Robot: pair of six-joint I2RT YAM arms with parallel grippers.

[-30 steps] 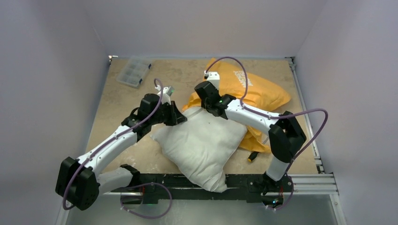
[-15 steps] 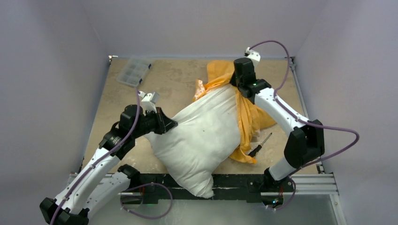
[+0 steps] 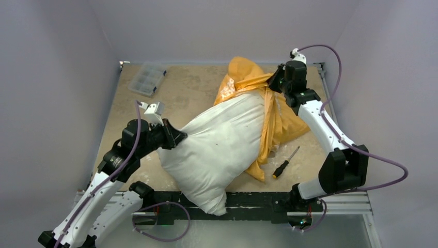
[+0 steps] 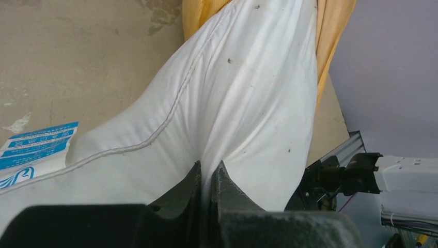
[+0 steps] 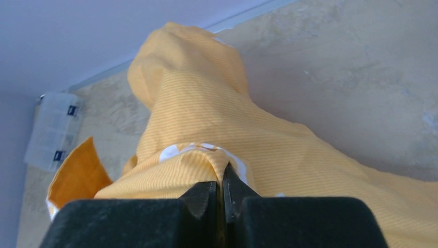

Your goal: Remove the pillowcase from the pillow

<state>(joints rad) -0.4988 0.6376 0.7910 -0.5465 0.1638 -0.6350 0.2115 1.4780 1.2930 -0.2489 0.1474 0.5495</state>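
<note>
My left gripper moves down next, tilting its fingers toward the table, then releases the pinched fold of the pillow there.
The white pillow (image 3: 217,147) lies slantwise from the near edge toward the far right, most of it bare. The orange-yellow pillowcase (image 3: 248,75) still wraps its far end and trails down its right side. My left gripper (image 3: 178,137) is shut on a fold of the pillow's left side, seen pinched in the left wrist view (image 4: 207,168). My right gripper (image 3: 274,82) is shut on a stretched fold of the pillowcase at the far right, seen pinched in the right wrist view (image 5: 221,173). The pillow (image 4: 248,93) fills the left wrist view; the pillowcase (image 5: 217,119) fills the right wrist view.
A black-handled screwdriver (image 3: 284,163) lies on the tan table right of the pillow. A clear plastic compartment box (image 3: 147,78) sits at the far left; it also shows in the right wrist view (image 5: 51,129). A blue-printed label (image 4: 36,150) hangs at the pillow's seam. Grey walls enclose the table.
My right gripper has pulled the pillowcase back and to the far right, baring more pillow. My left gripper has drawn the pillow left and nearer. The screwdriver is now uncovered.
</note>
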